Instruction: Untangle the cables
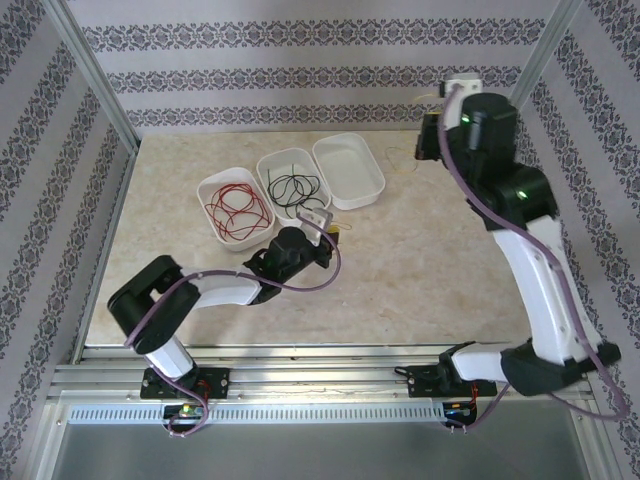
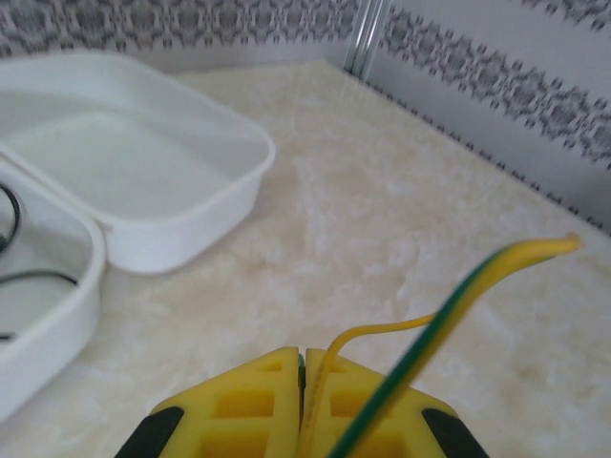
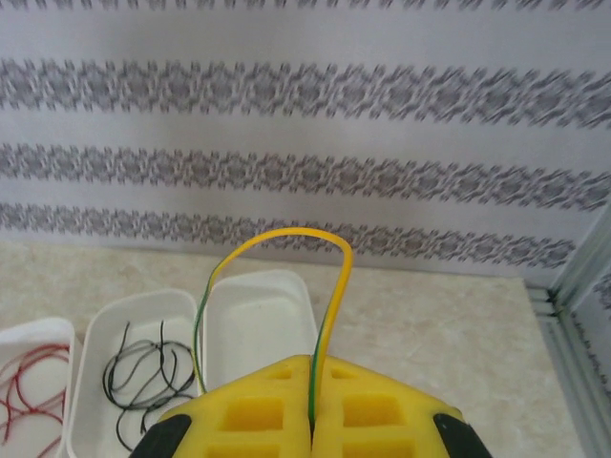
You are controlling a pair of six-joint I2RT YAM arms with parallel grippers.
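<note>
My right gripper holds the yellow-green cable. Next it will go lower and across toward the black cables into the bare tray [image 1: 348,170] [image 3: 258,324] and release the cable, because that tray is the only empty one.
My left gripper [image 1: 328,232] rests low over the table just in front of the trays. In the left wrist view its jaws [image 2: 303,361] are shut on a thin yellow-green cable [image 2: 382,329] that curls off to the right. A blurred stretch of yellow-green cable [image 2: 496,272] crosses close to the camera. My right gripper [image 1: 430,130] is raised at the back right, shut [image 3: 313,370] on a yellow-green cable [image 3: 286,233] that arches up and drops to the left. Red cables [image 1: 238,208] lie in the left tray and black cables [image 1: 295,188] in the middle tray.
Three white trays stand in a row at the back: left [image 1: 205,190], middle [image 1: 268,165] and a bare right one [image 1: 350,170]. The patterned back wall and a metal corner post [image 1: 545,45] stand close behind my right gripper. Open marble tabletop [image 1: 420,260] lies in front.
</note>
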